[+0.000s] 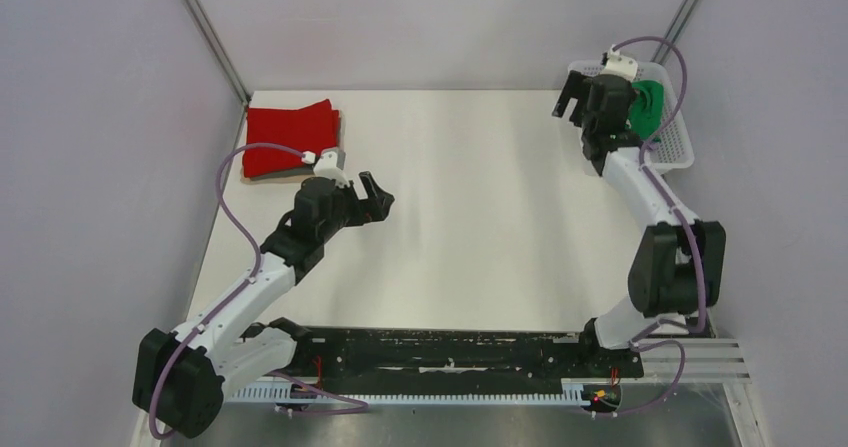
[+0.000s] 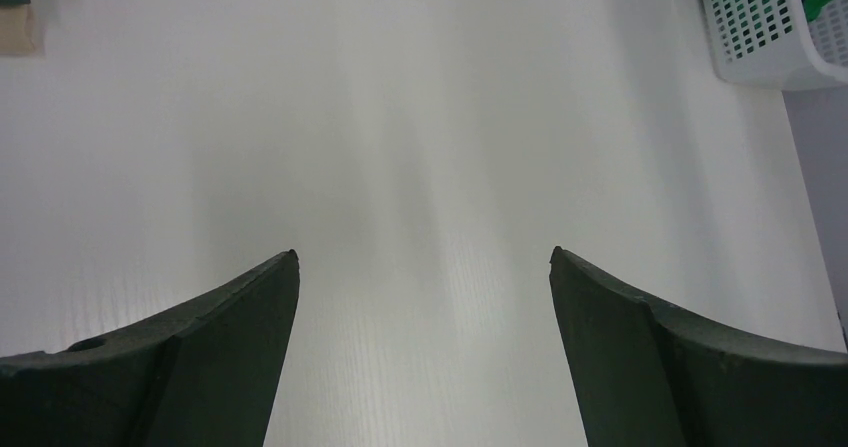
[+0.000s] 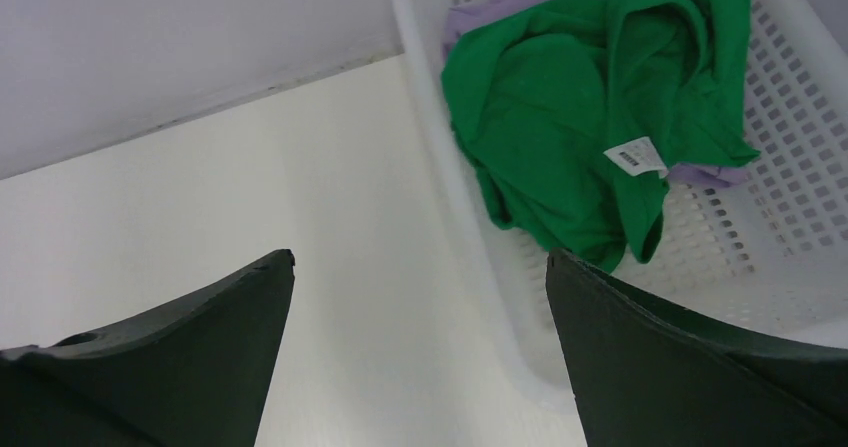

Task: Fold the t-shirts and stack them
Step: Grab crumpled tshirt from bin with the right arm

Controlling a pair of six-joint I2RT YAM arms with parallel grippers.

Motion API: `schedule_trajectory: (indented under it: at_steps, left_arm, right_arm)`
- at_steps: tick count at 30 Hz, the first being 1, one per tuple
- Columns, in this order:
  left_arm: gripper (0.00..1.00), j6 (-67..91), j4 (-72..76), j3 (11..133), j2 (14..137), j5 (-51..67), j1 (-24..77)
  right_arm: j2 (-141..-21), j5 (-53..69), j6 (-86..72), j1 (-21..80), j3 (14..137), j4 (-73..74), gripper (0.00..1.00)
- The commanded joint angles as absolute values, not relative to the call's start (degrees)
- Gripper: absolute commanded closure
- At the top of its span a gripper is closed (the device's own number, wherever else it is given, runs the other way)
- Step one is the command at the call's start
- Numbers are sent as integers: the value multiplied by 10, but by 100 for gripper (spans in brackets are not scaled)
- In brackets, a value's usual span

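Note:
My right gripper moves across the basket's rim and down onto the green t-shirt's fold at the white tag (image 3: 634,154) next, as the green t-shirt (image 3: 590,117) lies beyond, inside the basket.
A folded red t-shirt (image 1: 292,140) lies at the table's far left corner. A crumpled bright green t-shirt (image 3: 590,117) with a white tag fills the white lattice basket (image 3: 460,217) at the far right, and pale lilac fabric (image 3: 715,175) shows beneath it. My left gripper (image 1: 378,195) hovers open over bare table, to the right of the red shirt and apart from it; nothing is between its fingers (image 2: 423,255). My right gripper (image 1: 572,102) is open and holds nothing (image 3: 420,255). It is just left of the basket's rim, with the green t-shirt (image 1: 650,107) beyond its right finger.
The basket (image 1: 680,152) stands against the right wall at the back, and its corner shows in the left wrist view (image 2: 750,27). A tan flat edge (image 1: 330,157) sticks out under the red shirt. Grey walls close the table on the left, back and right.

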State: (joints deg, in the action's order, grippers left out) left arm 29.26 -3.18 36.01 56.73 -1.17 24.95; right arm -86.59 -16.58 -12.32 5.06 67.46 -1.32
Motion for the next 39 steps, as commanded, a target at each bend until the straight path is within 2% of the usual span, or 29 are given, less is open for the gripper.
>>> schedule_trajectory:
  at_steps: [1,6,9,17,25,28,39]
  left_arm:
    - [0,273,-3,384,573,-20,250]
    - [0,278,14,384,593,-3,250]
    - [0,278,13,388,607,-3,250]
    - [0,282,12,387,610,-3,250]
    - [0,287,11,387,618,-3,250]
    - [0,287,11,388,618,-3,250]
    - [0,286,4,387,615,-13,250]
  right_arm:
    - [-982,-146,-124,-24,818,107,1]
    - [-1102,-191,-130,-73,966,201,1]
    - [-1143,-144,-148,-88,1004,214,2]
    - [-1193,-189,-168,-103,991,148,2]
    - [-1171,-192,-183,-103,928,68,2]
    - [-1159,-152,-171,-103,898,21,2]
    - [-1192,-115,-149,-93,909,-24,1]
